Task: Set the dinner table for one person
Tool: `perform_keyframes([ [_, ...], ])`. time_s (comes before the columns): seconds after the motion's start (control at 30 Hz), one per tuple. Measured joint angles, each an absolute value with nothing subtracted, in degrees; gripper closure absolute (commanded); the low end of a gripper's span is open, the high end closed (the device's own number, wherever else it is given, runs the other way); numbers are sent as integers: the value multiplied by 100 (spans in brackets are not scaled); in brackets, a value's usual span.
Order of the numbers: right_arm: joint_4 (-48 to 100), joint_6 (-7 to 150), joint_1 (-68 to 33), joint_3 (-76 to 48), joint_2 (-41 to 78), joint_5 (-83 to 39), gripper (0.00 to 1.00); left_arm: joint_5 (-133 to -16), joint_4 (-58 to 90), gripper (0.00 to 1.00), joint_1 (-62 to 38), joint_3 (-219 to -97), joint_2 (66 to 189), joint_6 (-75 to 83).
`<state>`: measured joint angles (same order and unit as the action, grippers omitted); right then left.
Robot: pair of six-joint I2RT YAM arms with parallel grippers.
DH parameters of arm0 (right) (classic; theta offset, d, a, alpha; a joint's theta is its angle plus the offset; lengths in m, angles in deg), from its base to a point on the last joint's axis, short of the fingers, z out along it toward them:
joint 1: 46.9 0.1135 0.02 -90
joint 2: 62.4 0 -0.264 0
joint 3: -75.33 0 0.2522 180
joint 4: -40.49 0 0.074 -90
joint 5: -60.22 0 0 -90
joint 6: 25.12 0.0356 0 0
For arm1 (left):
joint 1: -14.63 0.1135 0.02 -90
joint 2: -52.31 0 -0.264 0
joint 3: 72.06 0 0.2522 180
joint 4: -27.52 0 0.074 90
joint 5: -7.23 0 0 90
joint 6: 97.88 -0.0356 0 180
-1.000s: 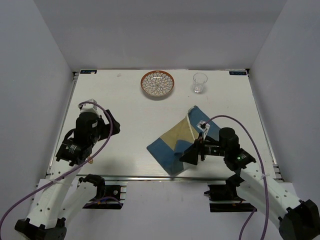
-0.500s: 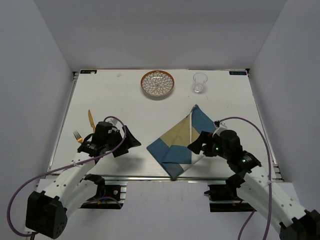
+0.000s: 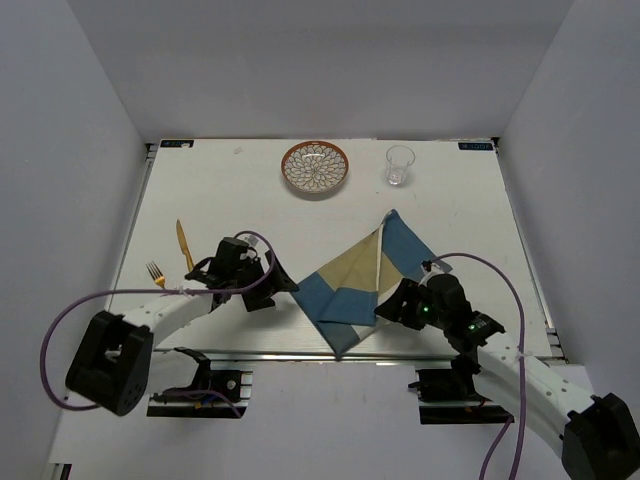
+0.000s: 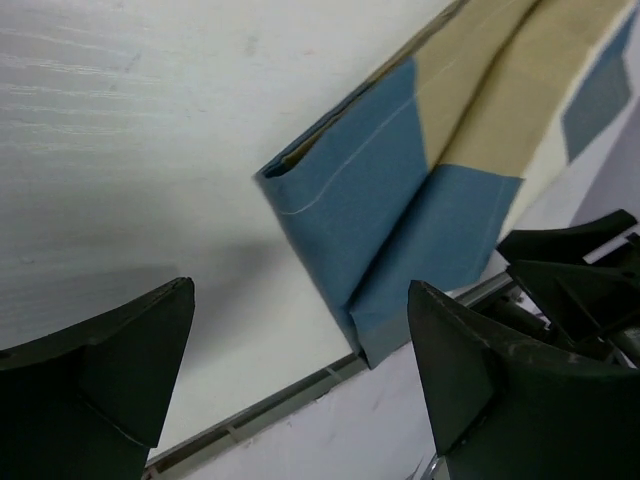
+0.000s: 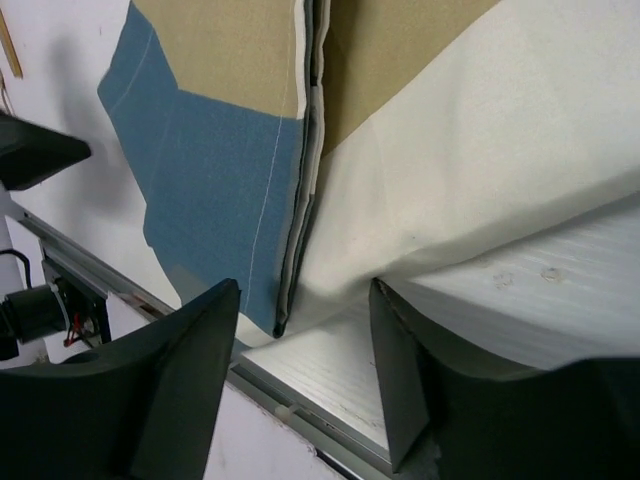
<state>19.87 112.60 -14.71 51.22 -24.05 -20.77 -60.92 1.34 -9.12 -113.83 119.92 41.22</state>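
Note:
I first need to lower my left gripper toward the placemat [image 3: 350, 280] to get the nearest blue corner between its fingers.
The blue-and-tan checked placemat [image 3: 350, 280] lies folded and skewed on the white dinner table [image 3: 230, 200], near its front rail. My left gripper [image 3: 283, 285] is open and empty just left of the placemat's left corner [image 4: 350, 200], low over the table, with the jaws wide apart [image 4: 300, 380]. My right gripper [image 3: 387, 307] is open at the placemat's right side. In the right wrist view its jaws [image 5: 305, 380] stand either side of the folded cloth edge [image 5: 300, 200] without gripping it.
A patterned plate [image 3: 315, 167] and a clear glass [image 3: 399, 165] stand at the back. A gold knife [image 3: 184, 245] and fork [image 3: 157, 272] lie at the left. The metal rail [image 3: 250, 355] runs along the near edge, close to the placemat's lower corner.
The left arm swung right to the placemat's left corner, uncovering the knife and fork. The right gripper partly closed and dropped toward the near edge; the placemat shifted slightly.

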Motion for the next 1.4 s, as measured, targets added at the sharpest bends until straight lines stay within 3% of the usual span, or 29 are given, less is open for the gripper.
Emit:
perform_keyframes([
  [0.27,1913,11328,-1294,5124,-2709,-2133,42,-6230,420,5,-1220,-11698,12928,4100],
  [0.5,1983,11336,-1233,5104,-2833,-2015,42,-6261,802,19,-1430,-12052,13555,4129],
  [0.57,2084,11336,-1191,5104,-2665,-1928,42,-6317,857,28,-1502,-12168,13726,4151],
  [0.67,2245,11332,-1117,5107,-2514,-1784,41,-6560,901,61,-1642,-12242,13846,4148],
  [0.7,2313,11332,-1097,5107,-2494,-1775,41,-6711,855,78,-1679,-12242,13898,4127],
  [0.8,2527,11308,-1021,5107,-2328,-1764,41,-6840,811,100,-1738,-12258,14064,4166],
  [1.4,3043,11704,-549,5120,-1417,-2520,40,-7294,481,100,-2129,-12413,13953,4087],
])
